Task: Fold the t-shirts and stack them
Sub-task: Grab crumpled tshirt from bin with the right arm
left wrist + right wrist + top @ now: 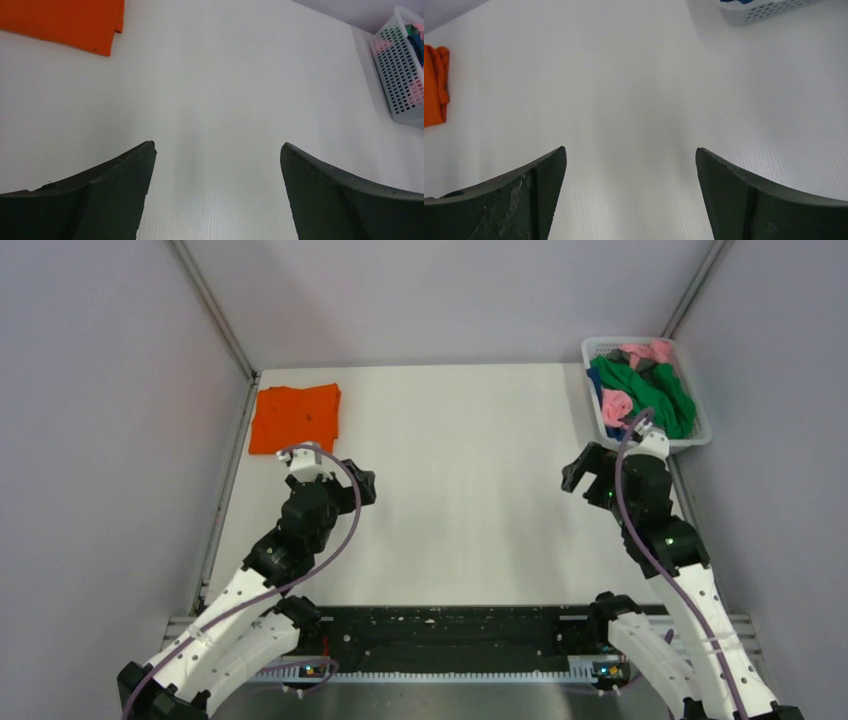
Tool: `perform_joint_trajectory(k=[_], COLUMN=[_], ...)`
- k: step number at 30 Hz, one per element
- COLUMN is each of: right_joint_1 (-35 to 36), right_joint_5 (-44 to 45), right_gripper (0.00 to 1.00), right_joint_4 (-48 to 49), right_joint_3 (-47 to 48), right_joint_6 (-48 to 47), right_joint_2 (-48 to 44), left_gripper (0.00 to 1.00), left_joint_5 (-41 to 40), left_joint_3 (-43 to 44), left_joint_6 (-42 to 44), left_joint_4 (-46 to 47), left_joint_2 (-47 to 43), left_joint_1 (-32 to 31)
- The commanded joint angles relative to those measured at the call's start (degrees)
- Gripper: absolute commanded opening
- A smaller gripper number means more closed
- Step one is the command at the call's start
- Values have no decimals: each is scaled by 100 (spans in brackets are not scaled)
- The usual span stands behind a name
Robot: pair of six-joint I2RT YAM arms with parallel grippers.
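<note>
Next, my right gripper should move outward over the basket's rim and down onto the green t-shirt's wall-side folds, which lie outward of it, uppermost among the garments.
The orange t-shirt (295, 417) lies folded flat at the table's far left corner; it also shows in the left wrist view (65, 22) and at the left edge of the right wrist view (434, 85). The green t-shirt (650, 388) lies crumpled in the white basket (700, 438) at the far right. My left gripper (365, 485) is open and empty, just near of the orange shirt, over bare table (218, 147). My right gripper (578, 472) is open and empty, near of the basket, over bare table (630, 150).
The basket also holds pink (616, 405), dark grey and blue garments; it shows in the left wrist view (400, 75) and the right wrist view (764, 9). Grey walls enclose the white table (460, 490). A black rail (450, 635) runs along the near edge.
</note>
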Motion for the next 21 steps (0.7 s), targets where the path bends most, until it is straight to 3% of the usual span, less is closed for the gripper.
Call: perform_joint_trajectory(k=[1, 6, 11, 15, 21], right_joint_1=[29, -36, -645, -1538, -2775], right_joint_5=[373, 1045, 1100, 1086, 365], right_gripper=[99, 99, 99, 99, 99], right_joint_4=[247, 382, 535, 539, 301], right_joint_3=[407, 990, 2043, 3027, 4896], right_joint_6=[-147, -348, -626, -568, -243], right_joint_2=[87, 873, 2244, 3470, 5388], left_gripper=[99, 99, 99, 99, 99], left_joint_5=[-114, -164, -171, -238, -260], left_joint_3=[185, 215, 220, 242, 214], left_joint_6=[3, -6, -9, -35, -33], left_joint_4=[165, 113, 127, 82, 130], left_joint_2=[71, 140, 192, 241, 317], left_joint_1=[17, 16, 18, 21, 23])
